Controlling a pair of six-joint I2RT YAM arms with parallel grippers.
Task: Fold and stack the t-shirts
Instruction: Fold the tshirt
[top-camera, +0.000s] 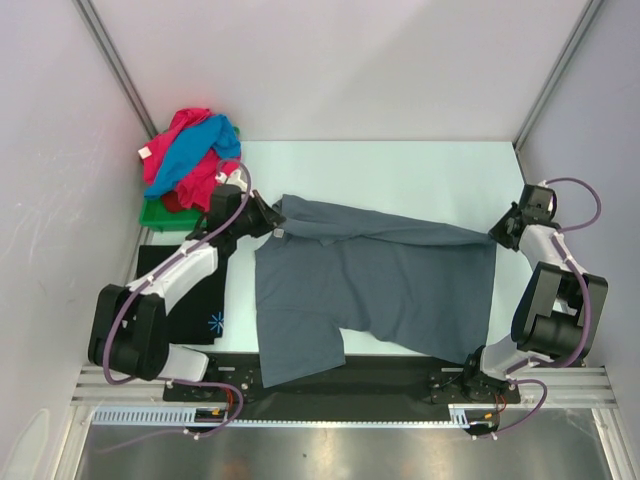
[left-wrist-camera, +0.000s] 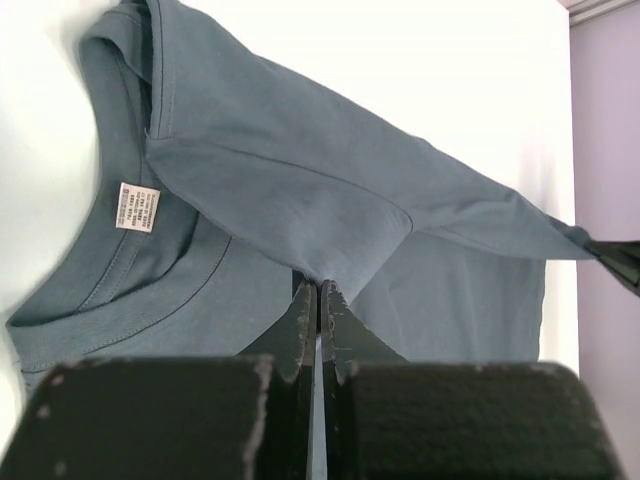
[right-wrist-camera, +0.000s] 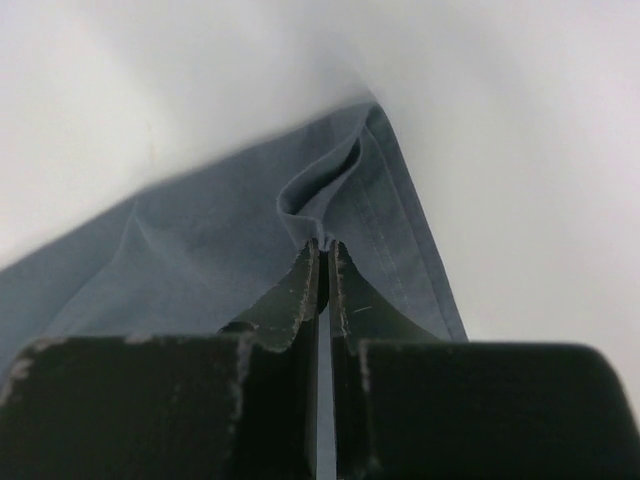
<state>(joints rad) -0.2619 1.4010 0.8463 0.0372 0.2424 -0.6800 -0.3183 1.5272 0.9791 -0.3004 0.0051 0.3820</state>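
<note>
My right gripper brings the pinched hem corner down onto the grey shirt's lower layer (top-camera: 490, 251) (right-wrist-camera: 366, 232) just below the gripper and releases it next, with the fold already stretched straight.
A slate-grey t-shirt (top-camera: 380, 280) lies spread across the table, its upper edge folded over and pulled taut between the arms. My left gripper (top-camera: 272, 218) is shut on its sleeve fold near the collar, as the left wrist view shows (left-wrist-camera: 319, 285); the white neck label (left-wrist-camera: 137, 207) is visible. My right gripper (top-camera: 500, 230) is shut on the shirt's hem corner (right-wrist-camera: 325, 240) at the far right. A black t-shirt (top-camera: 190, 295) with a small blue-white print lies flat at the left. Pink and blue t-shirts (top-camera: 190, 155) are heaped at the back left.
A green tray (top-camera: 160, 214) sits under the pink and blue heap by the left wall. Grey walls close in left and right. The grey shirt's lower left part hangs over the black rail (top-camera: 400, 378) at the near edge.
</note>
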